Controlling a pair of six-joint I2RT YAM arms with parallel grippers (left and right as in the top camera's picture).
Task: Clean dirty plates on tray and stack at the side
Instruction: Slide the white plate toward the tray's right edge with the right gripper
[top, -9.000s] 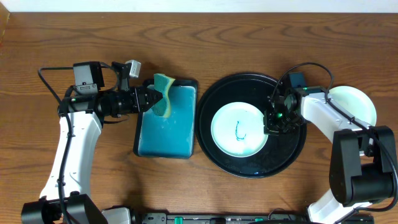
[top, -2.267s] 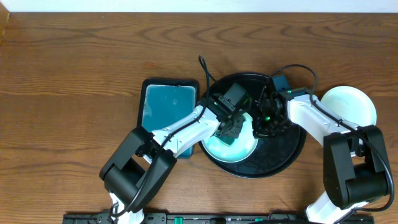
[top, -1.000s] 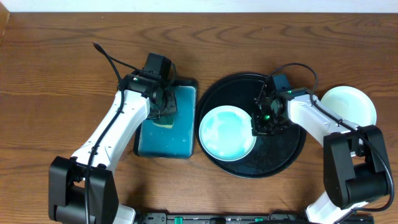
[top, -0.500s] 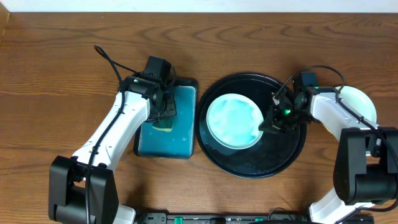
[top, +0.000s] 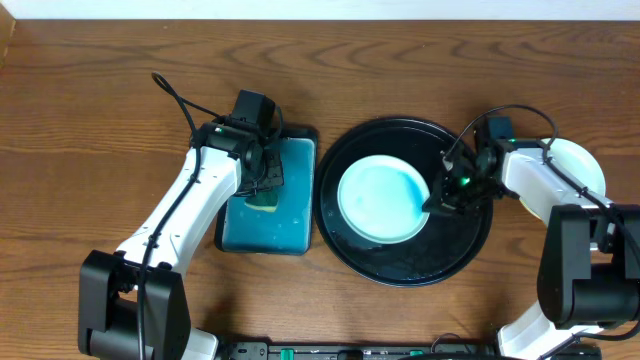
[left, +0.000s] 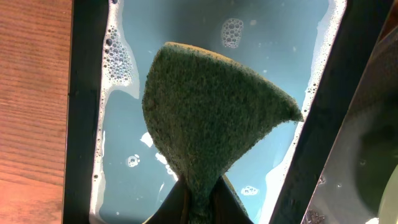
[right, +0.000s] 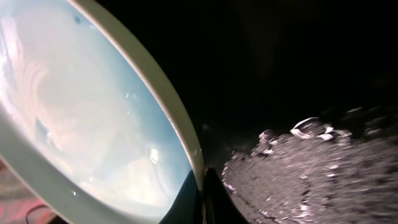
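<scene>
My left gripper is directly above the blue soapy water in the rectangular tray. I should bring the green sponge down onto the water with it and open to release.
A pale mint plate with a wet, unmarked face sits in the round black tray. My right gripper is shut on the plate's right rim; in the right wrist view the rim runs between the fingers and the plate is tilted up. A second pale plate lies on the table right of the tray, partly under the right arm. My left gripper is shut on a green sponge over the rectangular tray.
The rectangular black tray holds blue soapy water with foam along its edges. The round tray's floor is wet with suds. Bare wooden table lies to the left and back.
The left arm left the plate and carried the sponge back to the rectangular tray. The scribble is gone from the plate. The right gripper has dragged the plate slightly right in the tray.
</scene>
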